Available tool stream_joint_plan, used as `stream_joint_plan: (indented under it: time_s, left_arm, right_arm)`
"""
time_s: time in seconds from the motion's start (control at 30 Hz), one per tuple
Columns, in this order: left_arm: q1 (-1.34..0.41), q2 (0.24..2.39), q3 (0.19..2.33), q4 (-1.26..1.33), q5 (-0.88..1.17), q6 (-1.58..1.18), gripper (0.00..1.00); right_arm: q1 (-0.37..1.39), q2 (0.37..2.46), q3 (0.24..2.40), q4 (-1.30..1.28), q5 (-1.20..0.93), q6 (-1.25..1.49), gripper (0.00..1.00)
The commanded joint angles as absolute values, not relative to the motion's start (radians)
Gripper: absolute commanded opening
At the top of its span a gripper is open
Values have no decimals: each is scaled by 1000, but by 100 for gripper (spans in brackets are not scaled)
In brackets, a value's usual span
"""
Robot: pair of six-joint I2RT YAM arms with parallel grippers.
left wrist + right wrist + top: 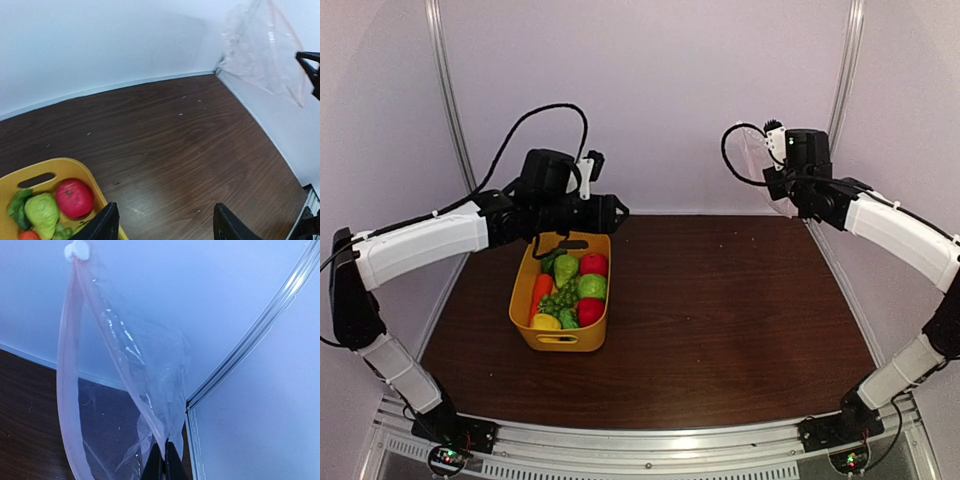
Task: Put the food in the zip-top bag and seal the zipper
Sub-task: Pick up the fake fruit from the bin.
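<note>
The left gripper tilts downward next and comes down into the basket (pixel 523 300), fingers on both sides of the apple, since the green apple (pixel 592 287) lies uncovered between the red apples.
The food (pixel 572 288) lies heaped in a yellow basket (pixel 523 300): red and green apples, a pear, grapes, a carrot and a lemon. In the left wrist view a red apple (pixel 74 198) and a pear (pixel 42 212) show in the basket's corner. My left gripper (pixel 165 226) is open and empty, held above the basket's far end (pixel 607 213). At the back right my right gripper (pixel 165 462) is raised and shut on an edge of the clear zip-top bag (pixel 145 370), which hangs in the air (pixel 260 50). The zipper (pixel 64 380) curves down from a white slider (pixel 76 250).
The dark wooden table (pixel 720 310) is walled by white panels with a metal corner rail (pixel 250 340) just behind the bag. A black cable (pixel 735 160) loops beside the right wrist.
</note>
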State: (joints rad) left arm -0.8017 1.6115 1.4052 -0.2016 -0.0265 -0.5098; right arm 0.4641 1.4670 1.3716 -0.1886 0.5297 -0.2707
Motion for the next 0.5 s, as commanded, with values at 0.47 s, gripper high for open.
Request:
stream_joint_plan:
  time_s: [0.47]
  left_arm:
    - [-589, 1768, 1324, -548, 43, -425, 75]
  right_arm:
    - [553, 1533, 1170, -305, -151, -235, 0]
